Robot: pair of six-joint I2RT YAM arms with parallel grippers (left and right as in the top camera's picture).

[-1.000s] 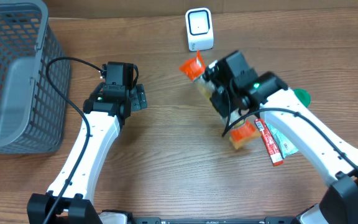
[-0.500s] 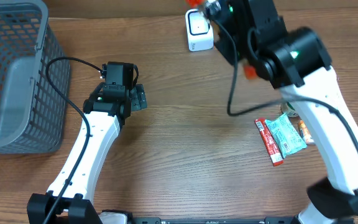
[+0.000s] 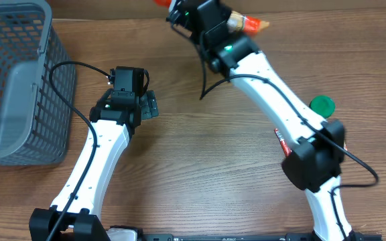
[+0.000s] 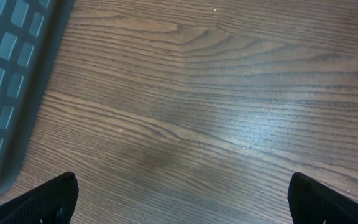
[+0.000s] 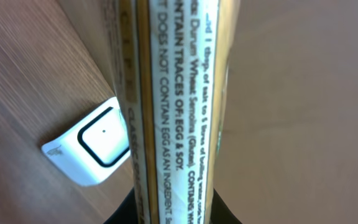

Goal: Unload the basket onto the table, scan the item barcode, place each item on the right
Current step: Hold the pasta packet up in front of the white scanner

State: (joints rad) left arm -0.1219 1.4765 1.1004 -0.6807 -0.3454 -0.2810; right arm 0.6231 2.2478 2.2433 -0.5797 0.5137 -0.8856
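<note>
The robot's right gripper will move back and down next to release its packet partly on top of the red packet, since that lies below it, toward the robot's base.
My right gripper (image 3: 206, 17) is raised high at the back of the table and shut on a long packet (image 5: 173, 93) with printed ingredient text and orange ends (image 3: 250, 25). In the right wrist view the packet runs up from the jaws at the bottom edge and fills the middle. The white scanner (image 5: 92, 149) with a black-ringed window stands on the table behind and to the left of the packet. In the overhead view the arm hides the scanner. No barcode shows on the packet's visible face. My left gripper (image 3: 149, 106) (image 4: 182, 199) is open over bare wood.
A grey mesh basket (image 3: 12, 80) stands at the far left, its wall showing in the left wrist view (image 4: 11, 74). A green round lid (image 3: 322, 104) and the end of a red packet (image 3: 280, 138) lie at the right, partly under my right arm.
The right arm has lifted the packet off the table's right middle and swung it up and back over the scanner's place. The left arm has stayed still.
</note>
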